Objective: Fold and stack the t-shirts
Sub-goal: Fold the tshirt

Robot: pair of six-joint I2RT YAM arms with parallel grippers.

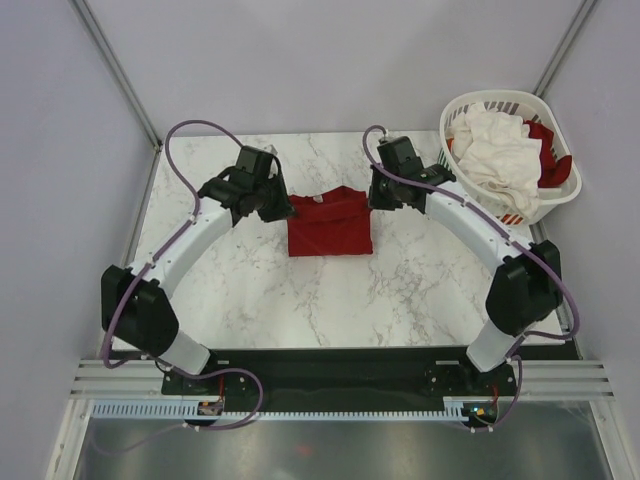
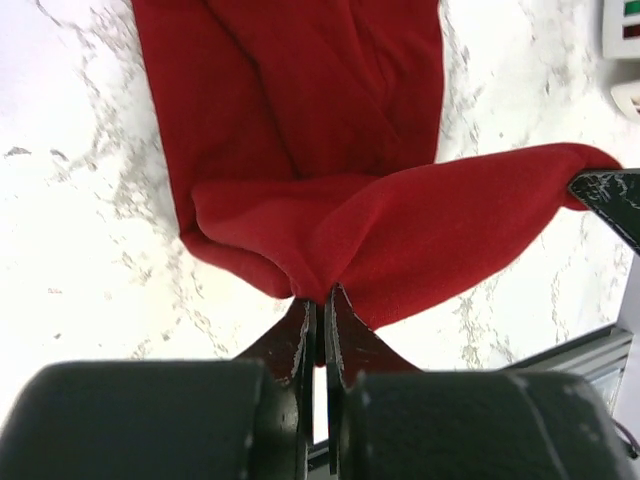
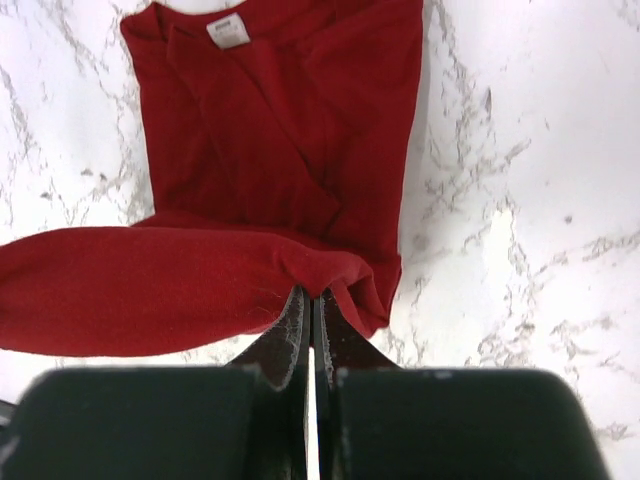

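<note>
I should next carry the far corner outward and down onto the shirt's collar end [image 1: 300, 199] with my left gripper and release it, since the collar end lies outward of the corner and the fold stops short.
A dark red t-shirt [image 1: 330, 225] lies partly folded in the middle of the marble table. Its bottom edge is lifted between the two grippers. My left gripper [image 1: 283, 205] is shut on the shirt's left near corner; in the left wrist view the cloth [image 2: 380, 220] bunches at the gripper [image 2: 320, 296]. My right gripper [image 1: 374, 195] is shut on the right corner of the lifted edge, and the red t-shirt [image 3: 280, 130] puckers at the closed gripper [image 3: 311, 296]. A white neck label [image 3: 228, 31] shows at the collar. More t-shirts, white [image 1: 497, 150] and red [image 1: 553, 168], sit in the basket.
A white plastic slotted basket [image 1: 560, 200] stands at the table's back right corner, close to the right arm's elbow. Grey walls close in the table on the left, back and right. Bare marble [image 1: 300, 300] lies between the shirt and the arm bases.
</note>
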